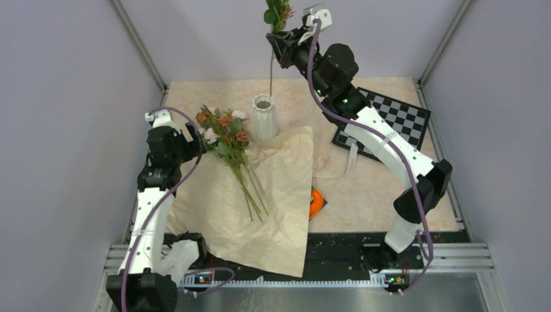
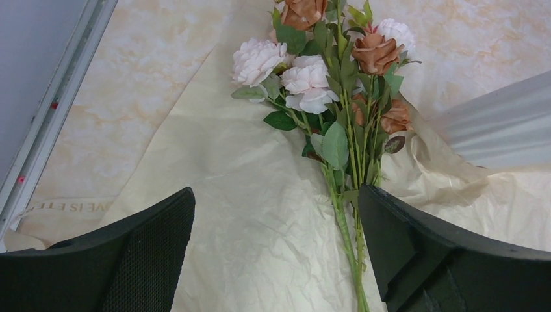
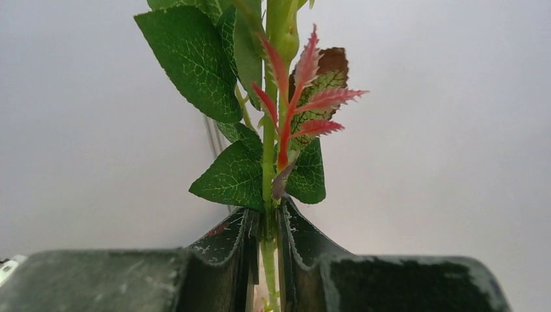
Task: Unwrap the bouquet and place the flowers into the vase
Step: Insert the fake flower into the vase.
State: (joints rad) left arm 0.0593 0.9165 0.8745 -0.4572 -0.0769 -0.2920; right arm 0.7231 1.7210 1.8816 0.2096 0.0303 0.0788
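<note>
Next, my right gripper will lower down toward the vase's opening (image 1: 263,102) to release the flower inside, since the flower stem's lower end already hangs at that opening.
The bouquet's peach kraft paper (image 1: 260,208) lies spread open on the table. On it lie the flowers (image 1: 227,140), heads toward the back and stems toward me. My left gripper (image 1: 198,144) is open beside the heads. In the left wrist view it (image 2: 276,195) hangs over bare paper (image 2: 227,195), with the stems (image 2: 344,214) by the right finger (image 2: 442,253). The white ribbed vase (image 1: 263,117) stands upright behind the paper. High above it, my right gripper (image 1: 279,40) is shut on one flower stem (image 3: 268,149). The stem (image 1: 271,75) hangs down toward the vase's mouth.
A black-and-white checkerboard (image 1: 390,120) lies at the back right under the right arm. An orange ring (image 1: 316,203) peeks out at the paper's right edge, and a cream ribbon (image 1: 338,168) trails beside it. The vase's wall (image 2: 500,123) is close to the left gripper's right side.
</note>
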